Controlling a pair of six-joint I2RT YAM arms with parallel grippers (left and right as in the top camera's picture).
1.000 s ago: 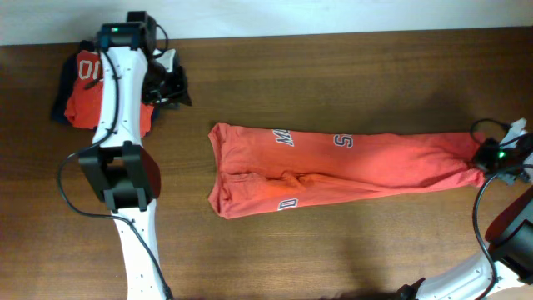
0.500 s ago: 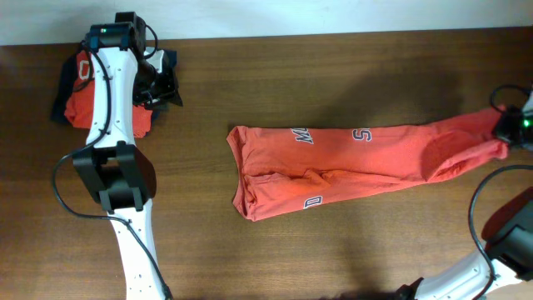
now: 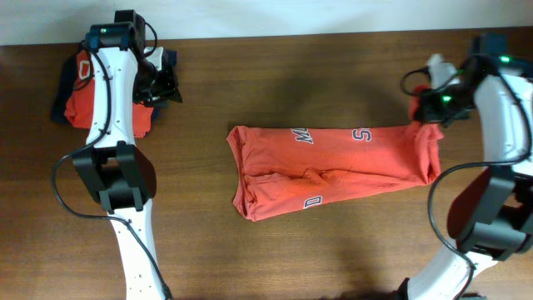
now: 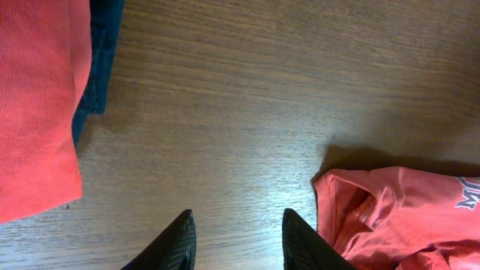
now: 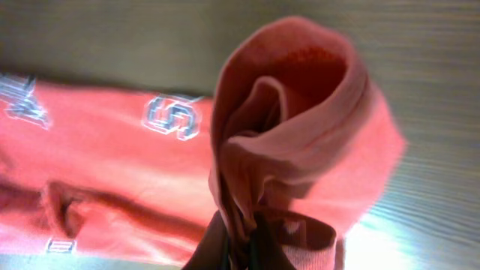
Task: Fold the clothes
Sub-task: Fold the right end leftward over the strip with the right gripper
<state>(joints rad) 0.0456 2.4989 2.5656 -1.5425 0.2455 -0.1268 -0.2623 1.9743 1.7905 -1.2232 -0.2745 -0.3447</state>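
Observation:
I need to carry the garment's raised end to the left in the overhead view with my right gripper next, then bring it down onto the garment's middle [image 3: 320,167] [image 5: 60,180] and let go. The garment is lying stretched out.
The clothes [image 3: 333,167] are a coral-red garment with navy letters edged in white, lying as a long band across the middle of the table. My right gripper [image 3: 426,110] is shut on its right end and holds that end raised above the band. In the right wrist view the bunched cloth [image 5: 292,112] rises from between my right gripper [image 5: 244,236] fingers. My left gripper [image 3: 163,87] hovers at the back left, open, away from the garment. The left wrist view shows bare wood between the left gripper [image 4: 236,219] fingers, with the garment's left end [image 4: 397,217] just to the right.
A pile of other clothes [image 3: 79,96], red on navy, lies at the back left corner under the left arm; it shows as red cloth [image 4: 37,112] over navy cloth [image 4: 101,52] in the left wrist view. Brown wooden table [image 3: 291,75] all round.
The right gripper has lifted the garment's right end and carried it left, so the band is shorter. Earlier the whole garment slid slightly right. The left gripper has opened a little.

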